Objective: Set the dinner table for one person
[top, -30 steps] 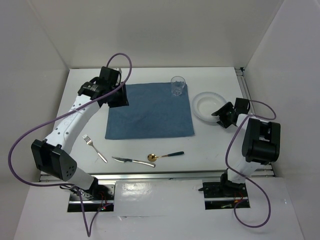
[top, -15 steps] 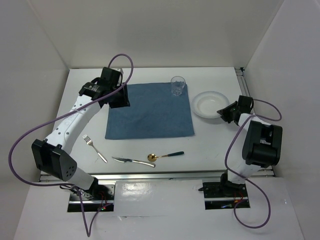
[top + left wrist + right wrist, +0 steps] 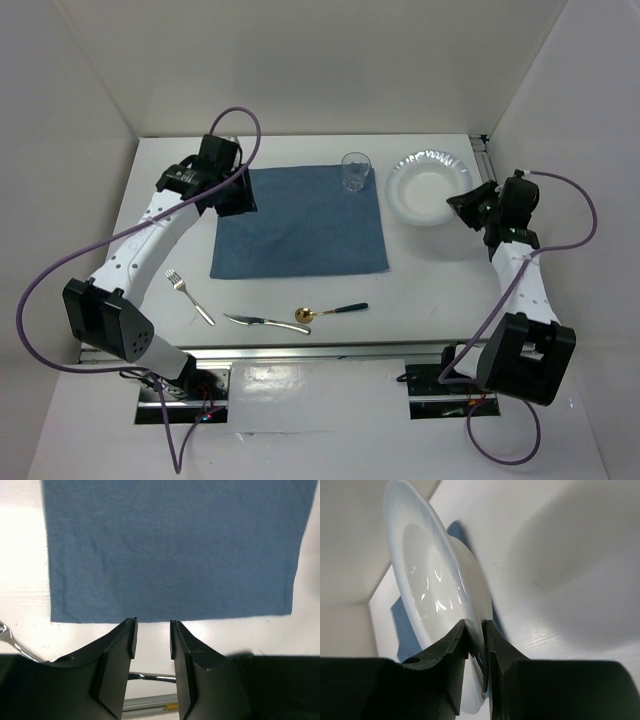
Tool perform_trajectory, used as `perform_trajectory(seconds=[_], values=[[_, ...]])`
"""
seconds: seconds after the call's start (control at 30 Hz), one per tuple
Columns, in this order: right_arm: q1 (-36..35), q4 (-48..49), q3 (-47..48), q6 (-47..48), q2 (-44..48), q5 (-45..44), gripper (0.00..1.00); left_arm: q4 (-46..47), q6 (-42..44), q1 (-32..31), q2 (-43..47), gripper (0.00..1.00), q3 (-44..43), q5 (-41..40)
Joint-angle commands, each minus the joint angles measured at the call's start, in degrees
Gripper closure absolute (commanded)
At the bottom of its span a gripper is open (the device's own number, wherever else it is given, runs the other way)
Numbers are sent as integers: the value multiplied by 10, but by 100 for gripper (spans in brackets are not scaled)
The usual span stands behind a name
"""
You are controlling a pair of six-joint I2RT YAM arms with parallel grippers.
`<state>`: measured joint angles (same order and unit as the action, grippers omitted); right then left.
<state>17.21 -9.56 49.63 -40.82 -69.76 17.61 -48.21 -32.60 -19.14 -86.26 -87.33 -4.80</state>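
Next, the right gripper carries the plate (image 3: 428,186) to the left in the top view, over the placemat's middle (image 3: 298,214), and lowers to release it, as that spot is empty.
The white dinner table (image 3: 440,290) carries a blue cloth placemat (image 3: 300,222), which also fills the left wrist view (image 3: 170,550). A clear glass (image 3: 355,171) stands at the placemat's far right corner. A white plate (image 3: 428,186) is lifted off the table at the far right; my right gripper (image 3: 462,208) is shut on its rim, seen edge-on in the right wrist view (image 3: 435,595). A fork (image 3: 189,296), a knife (image 3: 263,322) and a gold spoon with a dark handle (image 3: 330,312) lie near the front edge. My left gripper (image 3: 236,196) hovers open and empty over the placemat's far left corner.
White walls enclose the table on the left, back and right. A metal rail (image 3: 489,165) runs along the right edge and another along the front edge (image 3: 320,350). Purple cables loop from both arms.
My right gripper has lifted the plate off the table and carried it straight up. The left arm has stayed still.
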Motion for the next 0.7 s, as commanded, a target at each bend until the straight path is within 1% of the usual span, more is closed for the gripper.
perform_trajectory(seconds=[0.0,0.03,0.07,0.13,0.17,0.2,0.27,0.3,0.33,0.37,0.43,0.47,0.57,0.63,0.67], values=[[-26,62,62,19,25,184,100,-12,-61,28,35,50,9,-46],[-43,62,62,19,16,195,100,-21,-99,33,35,50,19,-84],[-87,80,67,19,5,202,100,-39,-120,47,44,50,34,-100],[-139,96,72,13,-13,197,100,-46,-173,68,70,50,56,-122],[-165,117,72,7,-41,197,100,-46,-182,74,83,50,71,-129],[-210,125,85,2,-59,190,100,-37,-190,81,97,50,103,-130],[-248,148,96,-8,-94,190,100,-25,-195,107,122,49,133,-124],[-281,170,108,-17,-129,190,100,-12,-195,119,145,49,158,-115],[-294,178,116,-22,-149,179,100,-7,-180,143,154,49,169,-92],[-313,192,127,-30,-191,179,100,-7,-174,153,160,49,175,-84],[-329,214,153,-51,-229,189,100,-15,-156,168,166,49,175,-79],[-343,225,161,-58,-268,194,100,-21,-150,169,166,49,175,-79],[-363,238,207,-64,-336,179,100,-30,-139,174,166,49,175,-79],[-370,261,236,-82,-374,171,100,-36,-134,179,173,49,175,-72],[-370,270,236,-82,-386,171,100,-36,-134,179,174,49,175,-72]])
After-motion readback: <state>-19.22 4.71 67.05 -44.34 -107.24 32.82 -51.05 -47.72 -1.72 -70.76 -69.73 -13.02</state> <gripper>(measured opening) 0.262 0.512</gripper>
